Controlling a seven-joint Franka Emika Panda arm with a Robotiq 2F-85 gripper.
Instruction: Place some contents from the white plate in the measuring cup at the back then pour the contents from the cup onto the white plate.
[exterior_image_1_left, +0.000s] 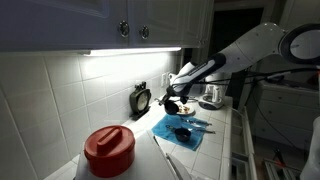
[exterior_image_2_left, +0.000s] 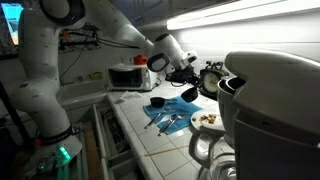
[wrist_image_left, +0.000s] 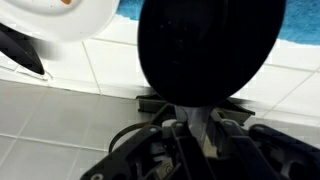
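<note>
The dark cup hangs tilted above the counter, so I will level my gripper, lower it toward the blue cloth's bare part by the wall and let go of the cup's handle.
In the wrist view my gripper (wrist_image_left: 190, 108) is shut on the short handle of the dark measuring cup (wrist_image_left: 210, 45), whose round body fills the upper middle. What is inside the cup cannot be seen. The white plate (wrist_image_left: 70, 18) lies at the upper left, just beside the cup, with an orange-brown bit on it. In an exterior view the gripper (exterior_image_2_left: 186, 80) hangs above the counter, up and left of the plate (exterior_image_2_left: 207, 119), which carries small brownish contents (exterior_image_2_left: 209, 118). In an exterior view the gripper (exterior_image_1_left: 180, 97) holds the dark cup (exterior_image_1_left: 172, 104) above the counter.
A blue cloth (exterior_image_2_left: 172, 114) on the tiled counter carries another dark cup (exterior_image_2_left: 157, 102) and utensils. A big white coffee maker (exterior_image_2_left: 270, 110) stands close in front. A toaster oven (exterior_image_2_left: 128, 77) sits at the back. A red-lidded jar (exterior_image_1_left: 108, 150) and a small clock (exterior_image_1_left: 141, 99) stand by the wall.
</note>
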